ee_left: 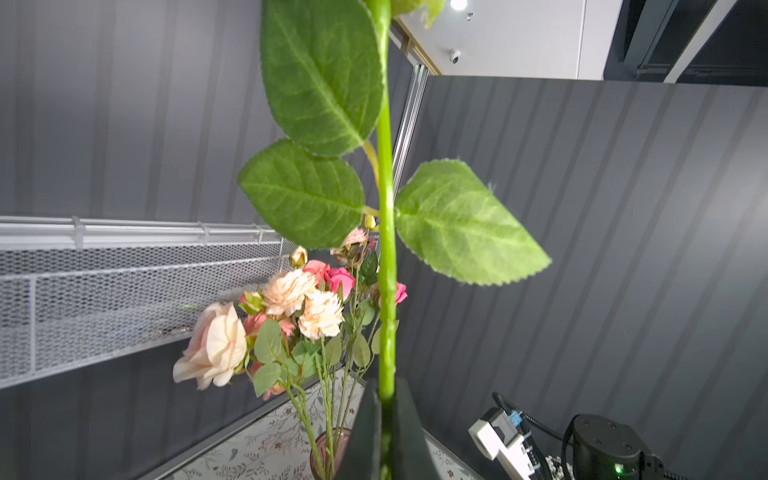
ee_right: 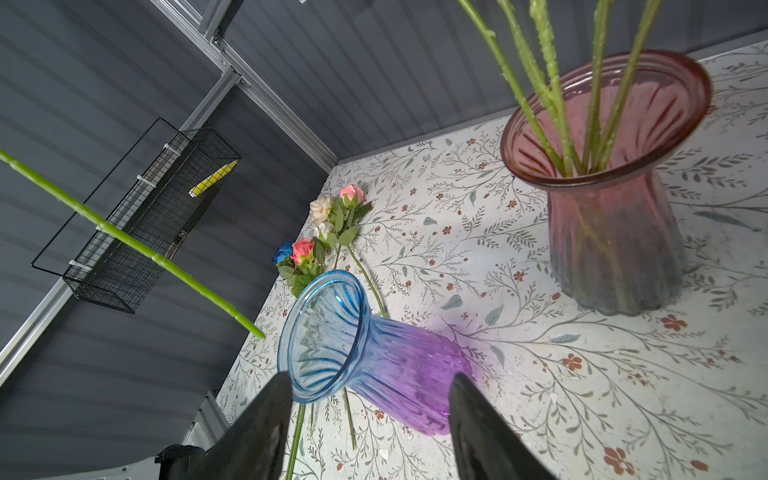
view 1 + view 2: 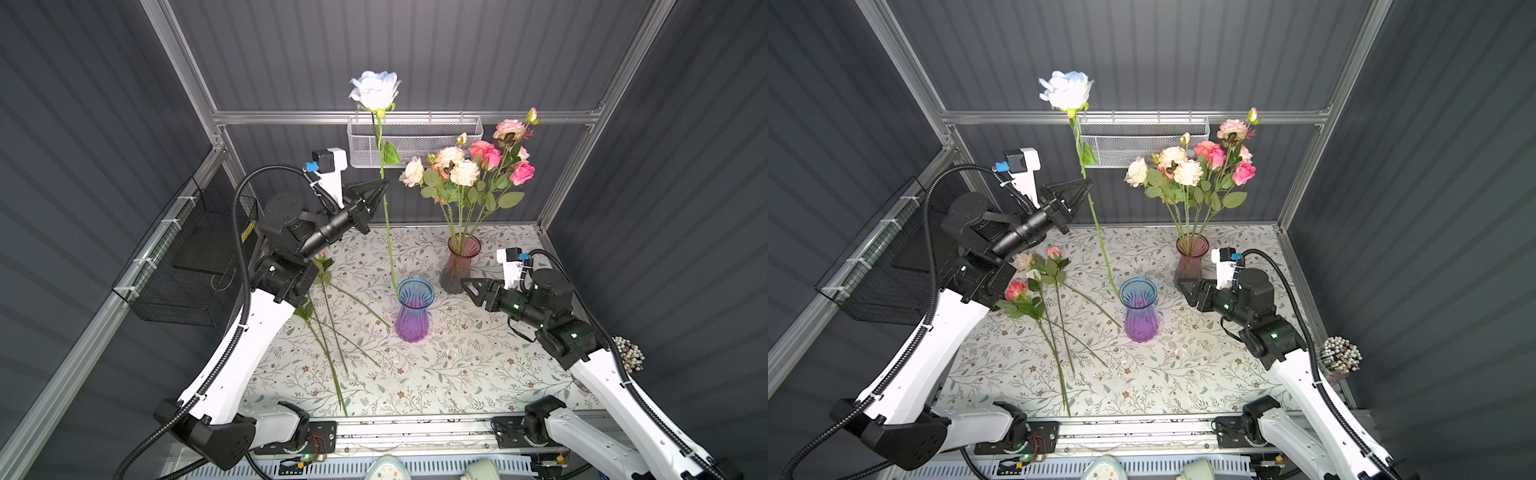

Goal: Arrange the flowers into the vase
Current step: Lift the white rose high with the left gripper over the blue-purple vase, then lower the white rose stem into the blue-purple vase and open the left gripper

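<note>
My left gripper next moves toward the blue-and-purple vase's opening (image 3: 416, 293), lowers the stem in and releases it, since that opening lies below the gripper.
My left gripper (image 3: 384, 183) (image 3: 1089, 183) (image 1: 384, 392) is shut on the green stem of a white rose (image 3: 375, 90) (image 3: 1067, 89), which it holds upright and high. The stem's lower end (image 2: 259, 332) hangs just beside the rim of the blue-and-purple vase (image 3: 413, 309) (image 3: 1139, 309) (image 2: 395, 365), outside its mouth. A pink vase (image 3: 461, 266) (image 3: 1191, 259) (image 2: 615, 232) at the back right holds several pink and cream flowers (image 3: 469, 166) (image 1: 291, 307). Loose flowers (image 3: 1034, 286) (image 2: 328, 232) lie on the table at the left. My right gripper (image 3: 467, 286) (image 3: 1183, 286) (image 2: 372, 376) stands open and empty, right of the blue-and-purple vase.
A white mesh basket (image 3: 415, 141) hangs on the back rail behind the rose. A black wire basket (image 3: 187, 266) is fixed to the left wall. A cup of white-tipped sticks (image 3: 629, 353) stands at the table's right edge, by my right arm.
</note>
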### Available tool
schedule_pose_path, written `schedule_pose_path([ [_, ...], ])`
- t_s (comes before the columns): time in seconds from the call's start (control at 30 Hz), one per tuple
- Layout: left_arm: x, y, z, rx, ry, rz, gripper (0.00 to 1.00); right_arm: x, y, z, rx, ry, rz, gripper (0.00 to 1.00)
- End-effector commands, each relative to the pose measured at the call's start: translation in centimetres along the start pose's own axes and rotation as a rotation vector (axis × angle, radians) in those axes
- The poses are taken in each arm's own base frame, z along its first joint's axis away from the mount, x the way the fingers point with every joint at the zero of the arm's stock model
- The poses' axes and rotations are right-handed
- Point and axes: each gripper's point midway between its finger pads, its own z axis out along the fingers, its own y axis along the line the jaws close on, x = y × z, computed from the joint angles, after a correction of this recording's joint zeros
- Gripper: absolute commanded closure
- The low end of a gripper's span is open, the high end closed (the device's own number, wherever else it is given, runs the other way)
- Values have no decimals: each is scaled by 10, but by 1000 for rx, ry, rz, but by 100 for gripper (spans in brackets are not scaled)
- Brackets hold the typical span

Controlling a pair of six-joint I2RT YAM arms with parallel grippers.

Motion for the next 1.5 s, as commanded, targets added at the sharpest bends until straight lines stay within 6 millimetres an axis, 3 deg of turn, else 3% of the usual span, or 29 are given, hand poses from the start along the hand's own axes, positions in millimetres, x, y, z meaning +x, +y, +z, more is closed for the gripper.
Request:
schedule_pose_path([
  [0.0,-10,-9,10,48,-25,10,100,-4,5,-1,-15,-22,-5,38],
  [0.1,-6,-8,17,50,-29,6,100,-5,6,-2,-20,-22,-5,38],
  [0.23,17,-1,27,50,-3,-19,100,-2,5,-1,-20,-17,-2,38],
  [0.4,85,4,38,35,63,-70,100,6,0,2,-26,-2,21,38],
  [0.43,116,6,39,34,116,-93,100,8,-1,3,-26,2,25,38],
  [0.57,181,8,41,-18,227,-100,100,13,-3,6,-27,18,34,38],
  [0.73,226,12,32,-65,326,-89,95,16,-6,9,-24,24,39,38],
  [0.93,245,15,26,-89,387,-93,86,18,-8,13,-26,29,47,38],
  [1.07,251,16,19,-105,431,-96,59,17,-8,12,-25,27,41,37],
  [1.47,243,22,-12,-190,482,-1,41,14,-5,10,-29,18,29,37],
])
